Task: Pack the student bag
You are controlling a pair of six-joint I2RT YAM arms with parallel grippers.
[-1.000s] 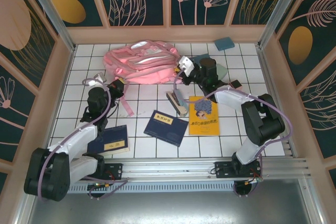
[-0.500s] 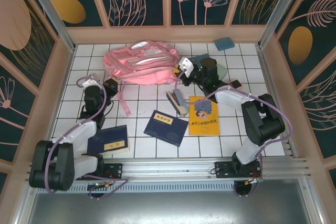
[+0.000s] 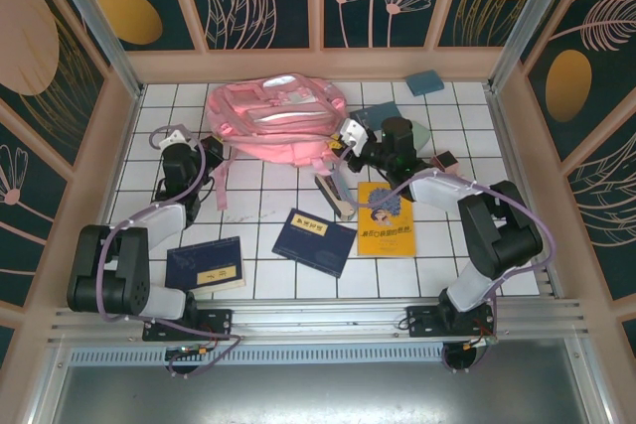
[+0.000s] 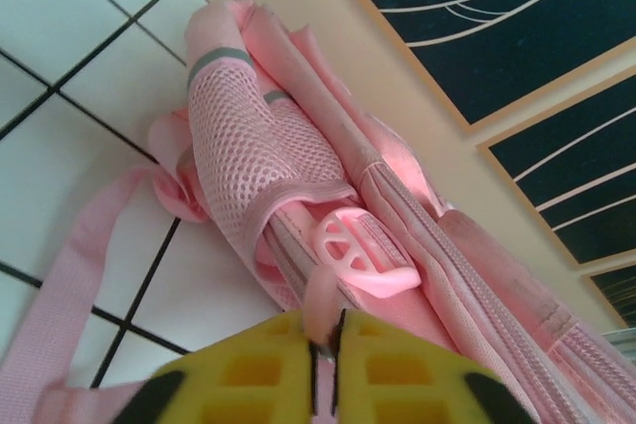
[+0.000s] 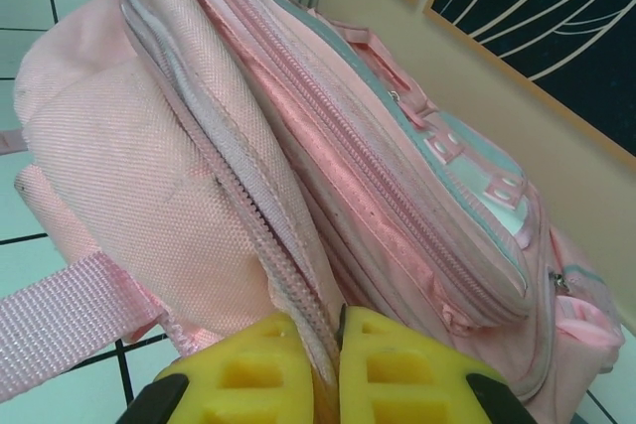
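Observation:
I will next lower my right gripper a little and let go of the bag's fabric edge, which is still pinched between its fingers.
The student bag point(image 3: 276, 118), a large pink backpack, lies at the back middle of the tiled table. My left gripper point(image 3: 206, 149) is at its left end. In the left wrist view its yellow jaws point(image 4: 326, 347) pinch a thin pink pull tab point(image 4: 320, 297) beside a pink plastic buckle point(image 4: 360, 255) and mesh side pocket point(image 4: 253, 161). My right gripper point(image 3: 344, 142) is at the bag's right end. In the right wrist view it point(image 5: 333, 333) is shut on the fabric edge by the zipper teeth point(image 5: 263, 235) of the bag point(image 5: 397, 176).
A blue book point(image 3: 315, 239), a yellow book point(image 3: 386, 218) and a dark blue book with a yellow label point(image 3: 206, 267) lie in front. A slim case point(image 3: 334, 194) lies near the right gripper. Teal items point(image 3: 425, 81) sit at the back right. Wooden walls enclose the table.
My left gripper has moved left and toward the back, and the bag's left end shifted slightly right. The bag sits slightly more to the right. The right gripper has barely moved.

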